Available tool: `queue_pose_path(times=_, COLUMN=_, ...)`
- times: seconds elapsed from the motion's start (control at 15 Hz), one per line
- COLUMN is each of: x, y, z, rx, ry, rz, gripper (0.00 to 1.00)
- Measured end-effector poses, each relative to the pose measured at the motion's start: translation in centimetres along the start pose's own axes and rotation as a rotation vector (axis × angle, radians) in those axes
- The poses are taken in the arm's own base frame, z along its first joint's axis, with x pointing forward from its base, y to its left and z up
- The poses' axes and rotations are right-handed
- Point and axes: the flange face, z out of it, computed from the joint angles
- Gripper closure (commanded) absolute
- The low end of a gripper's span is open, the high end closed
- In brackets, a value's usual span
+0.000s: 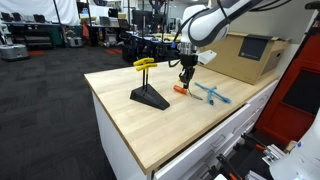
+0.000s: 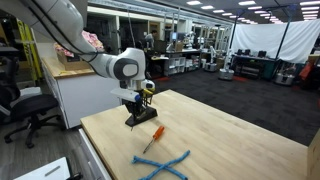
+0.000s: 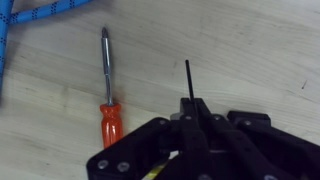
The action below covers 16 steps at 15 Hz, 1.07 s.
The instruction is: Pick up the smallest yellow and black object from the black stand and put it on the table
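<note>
The robot will next move the object in its gripper farther from the stand to the bare wood [image 1: 189, 102] [image 3: 153, 60] beside the screwdriver's rod below the gripper, then lower the object and release it.
In the wrist view my gripper [image 3: 188, 108] is shut on the smallest yellow and black object. Its thin black shaft [image 3: 188, 80] sticks out past the fingertips over the table [image 3: 250, 50], and a sliver of yellow handle shows under the fingers. In both exterior views the gripper [image 1: 186, 73] [image 2: 138, 106] hangs just above the wooden table [image 1: 150, 130] [image 2: 230, 130], beside the black stand [image 1: 150, 97] [image 2: 132, 121]. The stand holds two taller yellow T-handled tools [image 1: 145, 65] [image 2: 148, 88].
An orange-handled screwdriver [image 3: 110, 115] [image 1: 181, 90] [image 2: 153, 138] lies on the table close to the gripper. A blue rope [image 1: 212, 94] [image 2: 162, 166] [image 3: 20, 30] lies beyond it. A brown cardboard box [image 1: 245, 55] stands at the table's far end.
</note>
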Motion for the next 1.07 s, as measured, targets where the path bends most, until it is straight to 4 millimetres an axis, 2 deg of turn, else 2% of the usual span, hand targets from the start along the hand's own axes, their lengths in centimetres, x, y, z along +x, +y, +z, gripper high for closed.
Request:
queue_pose_path(times=0.2, x=0.5, y=-0.2, z=-1.1, rx=0.022, ry=-0.044, rz=0.002, gripper=0.98)
queue_pose_path(times=0.47, x=0.6, y=0.3, z=-0.7, rx=0.05, ry=-0.053, rz=0.004, gripper=0.98)
queue_pose_path(times=0.6, x=0.5, y=1.2, z=0.0, rx=0.111, ry=-0.055, rz=-0.01, gripper=0.98)
queue_pose_path(times=0.87, x=-0.5, y=5.2, z=4.2, rx=0.231, ry=-0.119, rz=0.001, gripper=0.98)
queue_pose_path(times=1.07, x=-0.4, y=7.6, z=7.4, rx=0.275, ry=-0.17, rz=0.02, gripper=0.98)
